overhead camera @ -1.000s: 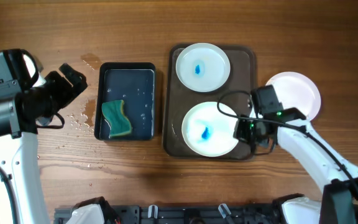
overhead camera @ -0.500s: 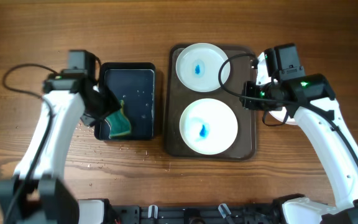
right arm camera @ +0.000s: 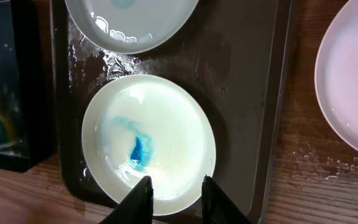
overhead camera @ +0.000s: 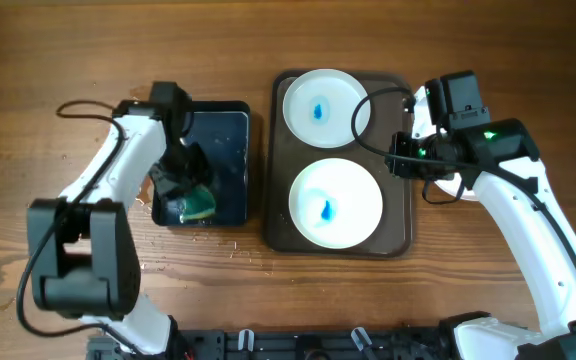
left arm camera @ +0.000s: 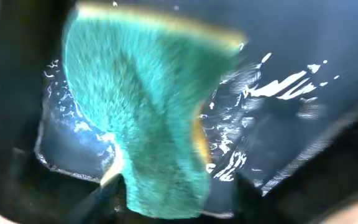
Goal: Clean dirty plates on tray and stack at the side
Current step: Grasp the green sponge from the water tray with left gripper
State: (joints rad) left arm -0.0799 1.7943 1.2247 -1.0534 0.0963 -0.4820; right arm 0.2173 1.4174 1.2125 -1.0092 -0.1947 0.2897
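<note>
Next I will lower my right gripper's fingers back astride the near plate's rim opposite the black tray, clear of the near plate's smear, since that rim lies below and slightly back.
Two white plates lie on the dark brown tray (overhead camera: 399,232): the far plate (overhead camera: 326,108) and the near plate (overhead camera: 336,203), each with a blue smear. A plain white third plate (right arm camera: 353,74) rests on the wood right of the tray, mostly hidden under my right arm in the overhead view. My right gripper (overhead camera: 401,160) hovers open over the near plate's (right arm camera: 148,143) rim, and its jaws (right arm camera: 176,185) are empty. My left gripper (overhead camera: 180,186) is down in the black water tray (overhead camera: 230,150), open (left arm camera: 176,200) around the green sponge (left arm camera: 148,106).
The black tray stands left of the brown tray with a narrow gap between them. Water drops lie on the wood left of the black tray (overhead camera: 140,190) and on the brown tray (right arm camera: 110,59) between the plates. Cables loop above both arms.
My left arm swung from the table's left side into the black tray and reached the sponge. My right gripper opened, left the near plate's right rim and moved back over the tray's right edge.
</note>
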